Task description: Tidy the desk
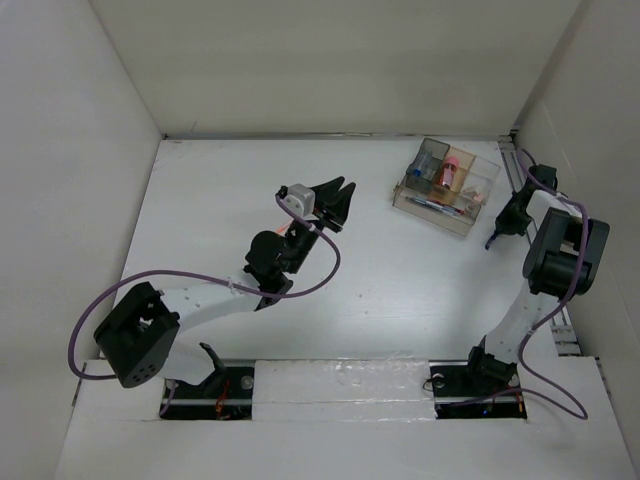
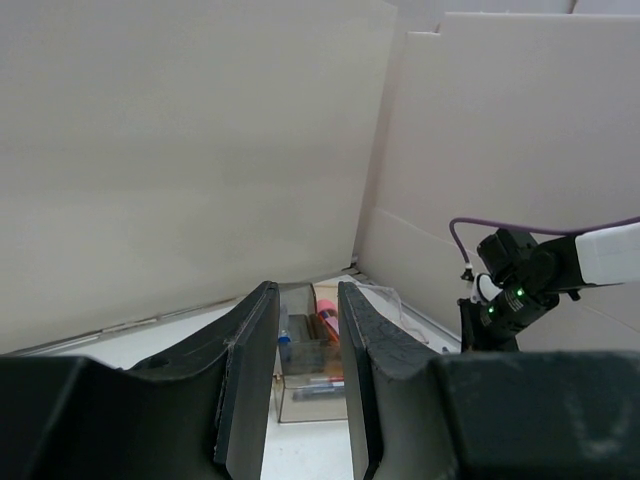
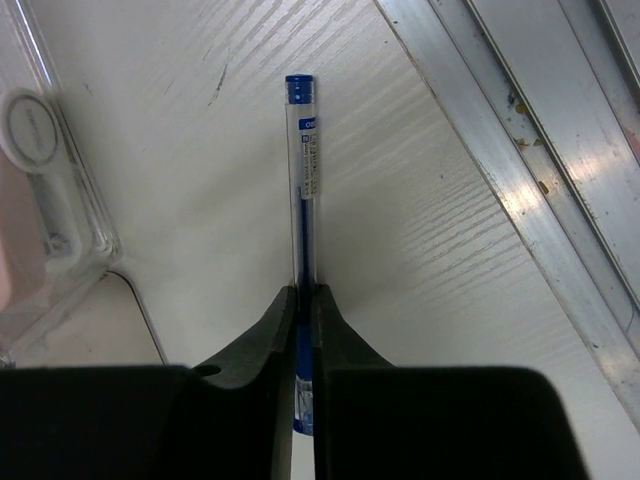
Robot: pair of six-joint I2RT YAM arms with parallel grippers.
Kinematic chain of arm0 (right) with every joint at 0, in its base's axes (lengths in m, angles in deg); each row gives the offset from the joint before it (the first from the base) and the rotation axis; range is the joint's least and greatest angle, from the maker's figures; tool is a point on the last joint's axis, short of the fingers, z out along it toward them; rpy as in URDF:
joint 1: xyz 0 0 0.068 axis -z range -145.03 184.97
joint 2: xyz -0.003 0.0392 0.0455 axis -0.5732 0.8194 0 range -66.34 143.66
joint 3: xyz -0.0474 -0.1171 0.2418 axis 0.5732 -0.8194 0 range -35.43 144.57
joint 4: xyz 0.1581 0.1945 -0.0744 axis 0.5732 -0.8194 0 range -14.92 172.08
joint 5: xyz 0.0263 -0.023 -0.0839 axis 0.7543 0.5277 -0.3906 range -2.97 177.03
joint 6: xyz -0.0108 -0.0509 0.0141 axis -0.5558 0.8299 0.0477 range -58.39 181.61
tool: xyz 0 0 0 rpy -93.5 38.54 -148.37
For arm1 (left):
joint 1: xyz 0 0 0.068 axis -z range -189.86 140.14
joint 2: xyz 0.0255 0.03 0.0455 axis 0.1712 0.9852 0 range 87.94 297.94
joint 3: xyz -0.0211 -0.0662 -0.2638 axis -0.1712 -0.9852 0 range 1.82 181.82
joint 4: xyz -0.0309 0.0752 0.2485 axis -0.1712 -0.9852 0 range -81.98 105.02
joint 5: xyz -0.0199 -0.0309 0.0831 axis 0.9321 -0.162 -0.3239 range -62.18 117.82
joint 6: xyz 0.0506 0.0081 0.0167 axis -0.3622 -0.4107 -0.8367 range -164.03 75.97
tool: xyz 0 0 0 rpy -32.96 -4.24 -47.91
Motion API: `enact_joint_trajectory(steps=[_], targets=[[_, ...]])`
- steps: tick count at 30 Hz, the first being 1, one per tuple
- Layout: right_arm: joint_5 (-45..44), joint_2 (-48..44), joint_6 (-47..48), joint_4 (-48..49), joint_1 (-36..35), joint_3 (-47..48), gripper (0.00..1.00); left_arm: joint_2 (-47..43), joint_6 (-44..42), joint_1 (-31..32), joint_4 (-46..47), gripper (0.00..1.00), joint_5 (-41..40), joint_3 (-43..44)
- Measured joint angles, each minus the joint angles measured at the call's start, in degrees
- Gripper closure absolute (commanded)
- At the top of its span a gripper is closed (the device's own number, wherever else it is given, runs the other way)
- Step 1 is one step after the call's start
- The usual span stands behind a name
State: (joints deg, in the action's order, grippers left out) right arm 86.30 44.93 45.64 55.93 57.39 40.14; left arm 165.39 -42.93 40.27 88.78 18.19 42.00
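Note:
My right gripper rises next, moves to the left in the top view over the pens and releases this pen, since pens lie in the organizer box's near section (image 1: 434, 210).
The desk (image 1: 220, 220) is a wide matte-white tabletop. On it, close to the right rail, lies a clear pen with a blue cap (image 3: 304, 150). My right gripper (image 3: 303, 290) is shut on the pen's near end, its jaws pressed against the barrel. From above, the right gripper (image 1: 494, 238) points down at the desk just right of the clear organizer box (image 1: 445, 185). My left gripper (image 1: 335, 200) hovers mid-desk, aimed toward the box. In the left wrist view the left gripper (image 2: 307, 300) is narrowly open with nothing between its fingers.
The organizer box (image 2: 310, 370) holds pens and a pink item in its compartments; its corner (image 3: 50, 200) sits left of the pen. A metal rail (image 3: 500, 170) runs along the desk's right edge. White walls enclose the desk on three sides.

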Motion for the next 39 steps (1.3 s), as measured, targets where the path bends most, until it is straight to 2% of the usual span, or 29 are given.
enact_joint_trajectory(steps=[4,10,18,24,27,32,39], targets=[[0.02,0.00,0.15,-0.02,0.00,0.02,1.00,0.07,0.28,0.00,0.09,0.73,0.44,0.00],[-0.79,-1.95,0.15,2.60,0.00,-2.84,1.00,0.15,0.46,0.00,0.09,0.73,0.61,0.00],[-0.98,-17.75,0.55,10.54,-0.63,-10.99,1.00,0.87,0.96,0.00,0.11,0.73,1.46,0.00],[0.96,-26.43,6.71,20.72,-7.54,-12.52,1.00,1.14,1.33,0.02,0.15,0.73,1.99,0.00],[3.98,-24.55,13.79,20.83,-13.86,-9.60,1.00,1.14,1.31,0.02,0.13,0.73,1.99,0.00],[6.99,-13.22,27.43,10.99,-22.62,5.62,1.00,1.14,0.85,0.46,0.13,0.73,1.57,0.00],[5.66,-8.87,38.25,5.05,-27.65,7.61,1.00,1.14,0.35,0.92,0.11,0.73,0.92,0.00]])
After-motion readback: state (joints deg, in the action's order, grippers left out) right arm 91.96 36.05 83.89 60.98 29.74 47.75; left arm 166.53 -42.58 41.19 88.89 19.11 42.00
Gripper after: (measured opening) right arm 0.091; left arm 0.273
